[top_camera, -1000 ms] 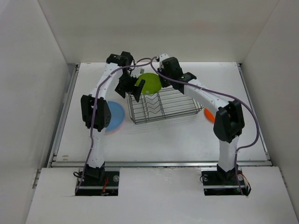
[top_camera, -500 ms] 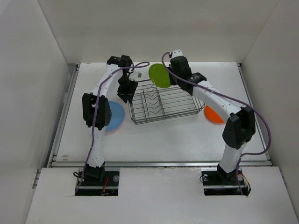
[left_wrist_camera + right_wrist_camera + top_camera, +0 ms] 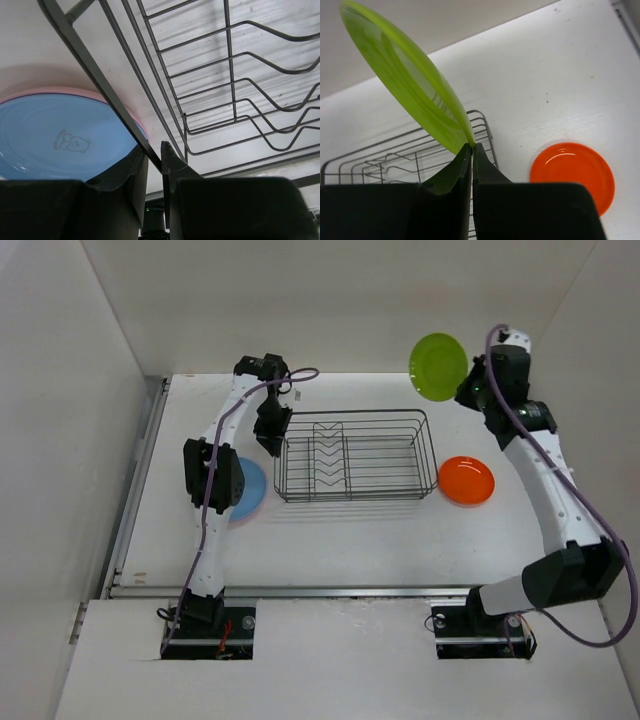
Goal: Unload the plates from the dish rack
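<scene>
Next, my right gripper lowers back toward my base and releases the lime green plate [image 3: 438, 367] onto the orange plate [image 3: 466, 480], because that lies flat and uncovered beside the rack.
The black wire dish rack [image 3: 356, 413] stands mid-table with nothing in it. My left gripper [image 3: 270, 440] is shut on the rack's left rim wire [image 3: 102, 80], which runs between the fingertips of that gripper [image 3: 154, 152]. My right gripper [image 3: 470, 390] is raised at the back right, shut on the edge of the green plate [image 3: 438, 367] [image 3: 410, 80], which tilts upward from the gripper [image 3: 471, 146]. The orange plate [image 3: 466, 480] lies flat to the right of the rack. The blue plate [image 3: 250, 490] lies left of the rack on top of the pink plate [image 3: 75, 91].
White walls close in the table at the left, back and right. The left arm's elbow [image 3: 205, 475] hangs over the blue plate. A purple cable [image 3: 560, 475] trails along the right arm. The table's front edge [image 3: 340, 590] runs just ahead of both bases.
The right gripper has carried the green plate away from above the rack's back edge and swung it up to the back right. The left gripper has closed on the rack's left rim, and the rack has turned square.
</scene>
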